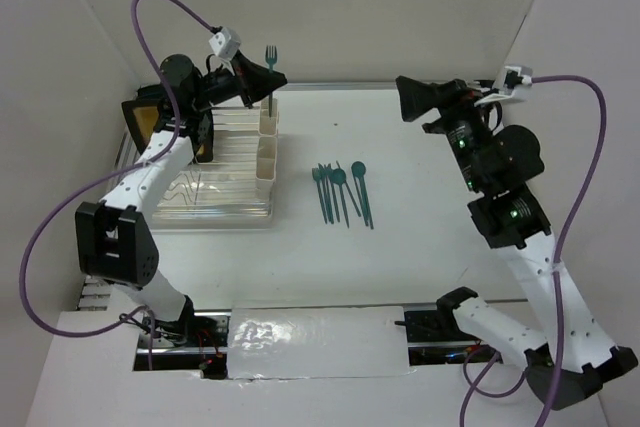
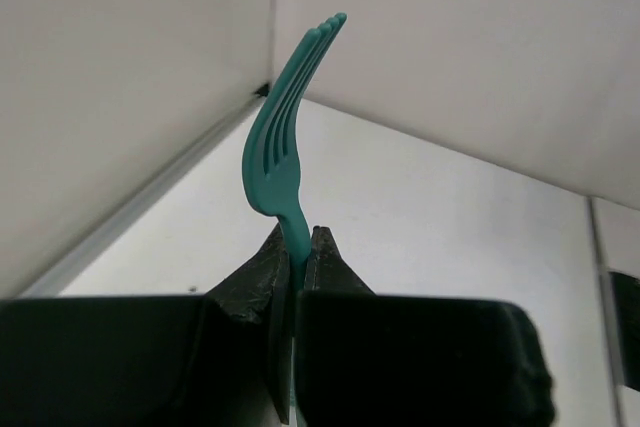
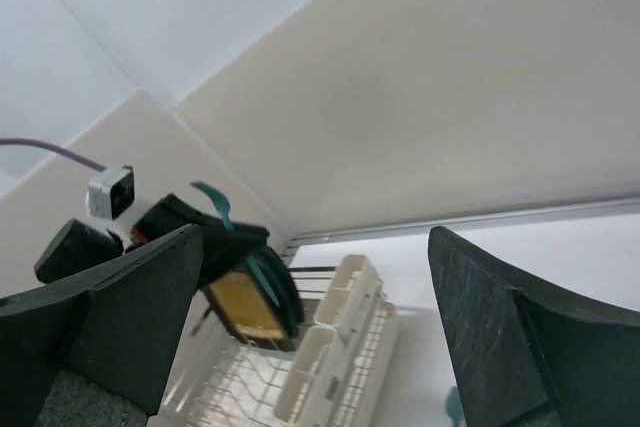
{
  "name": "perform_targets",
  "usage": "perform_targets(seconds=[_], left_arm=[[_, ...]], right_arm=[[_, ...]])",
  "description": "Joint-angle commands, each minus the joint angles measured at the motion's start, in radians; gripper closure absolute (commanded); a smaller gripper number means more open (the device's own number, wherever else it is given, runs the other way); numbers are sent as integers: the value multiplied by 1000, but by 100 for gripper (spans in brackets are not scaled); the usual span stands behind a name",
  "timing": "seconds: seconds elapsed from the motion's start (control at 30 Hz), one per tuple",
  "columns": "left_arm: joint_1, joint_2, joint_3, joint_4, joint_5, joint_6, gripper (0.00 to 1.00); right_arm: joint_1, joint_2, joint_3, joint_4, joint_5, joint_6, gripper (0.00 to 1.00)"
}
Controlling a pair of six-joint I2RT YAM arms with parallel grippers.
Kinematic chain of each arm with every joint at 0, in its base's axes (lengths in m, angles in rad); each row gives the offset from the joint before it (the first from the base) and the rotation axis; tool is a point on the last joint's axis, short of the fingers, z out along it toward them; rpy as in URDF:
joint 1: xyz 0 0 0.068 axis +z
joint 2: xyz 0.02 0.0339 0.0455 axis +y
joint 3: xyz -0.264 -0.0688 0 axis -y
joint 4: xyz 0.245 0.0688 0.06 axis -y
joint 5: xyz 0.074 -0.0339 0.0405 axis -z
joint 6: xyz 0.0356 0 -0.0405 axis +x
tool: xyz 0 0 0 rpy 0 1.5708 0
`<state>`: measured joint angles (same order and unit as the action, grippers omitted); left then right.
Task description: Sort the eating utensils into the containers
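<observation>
My left gripper lowers the teal fork into the far cream-white cup (image 1: 268, 118) next, then opens.
My left gripper (image 1: 262, 80) is shut on a teal fork (image 1: 270, 59) and holds it upright, tines up, above the far cream-white cup (image 1: 267, 123) of the dish rack. The near cup (image 1: 265, 161) stands just in front of it. In the left wrist view the fork (image 2: 285, 137) rises from between my closed fingertips (image 2: 298, 247). Several teal spoons and forks (image 1: 340, 193) lie in a loose bunch on the table right of the rack. My right gripper (image 1: 408, 97) is open, empty and raised at the far right. Its view shows both cups (image 3: 340, 297) and the held fork (image 3: 215, 202).
The wire dish rack (image 1: 215, 192) stands at the left. Black-rimmed yellow plates (image 1: 145, 117) stand in its back and also show in the right wrist view (image 3: 240, 307). White walls close the left, back and right sides.
</observation>
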<state>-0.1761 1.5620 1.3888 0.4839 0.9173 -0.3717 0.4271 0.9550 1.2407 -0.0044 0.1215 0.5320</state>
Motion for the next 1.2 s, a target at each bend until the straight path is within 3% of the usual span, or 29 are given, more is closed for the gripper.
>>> perform_targets(seconds=[0.0, 0.1, 0.2, 0.6, 0.67, 0.73, 0.9, 0.97, 1.03, 1.17], left_arm=[[9, 81, 61, 137, -72, 112, 100], [10, 142, 44, 209, -71, 203, 100], [10, 196, 1, 339, -124, 224, 100], [30, 374, 52, 429, -144, 304, 100], [33, 380, 46, 429, -149, 307, 91], [38, 382, 6, 481, -158, 297, 71], [52, 360, -48, 516, -178, 266, 47], [69, 337, -45, 496, -158, 252, 28], [70, 313, -43, 466, -164, 241, 25], [73, 247, -50, 359, -256, 215, 7]], right_arm=[[-43, 24, -128, -160, 55, -70, 0], [-68, 85, -251, -105, 52, -81, 0], [-131, 210, -354, 7, -47, -58, 0], [-70, 451, -394, 81, 67, -93, 4], [-54, 481, -383, 81, 78, -99, 3], [-56, 498, -374, 101, 78, -104, 3], [-48, 562, -348, 101, 78, -109, 3], [-47, 576, -339, 101, 78, -112, 3], [-37, 590, -339, 110, 90, -119, 3], [-36, 669, -273, 72, 113, -144, 5]])
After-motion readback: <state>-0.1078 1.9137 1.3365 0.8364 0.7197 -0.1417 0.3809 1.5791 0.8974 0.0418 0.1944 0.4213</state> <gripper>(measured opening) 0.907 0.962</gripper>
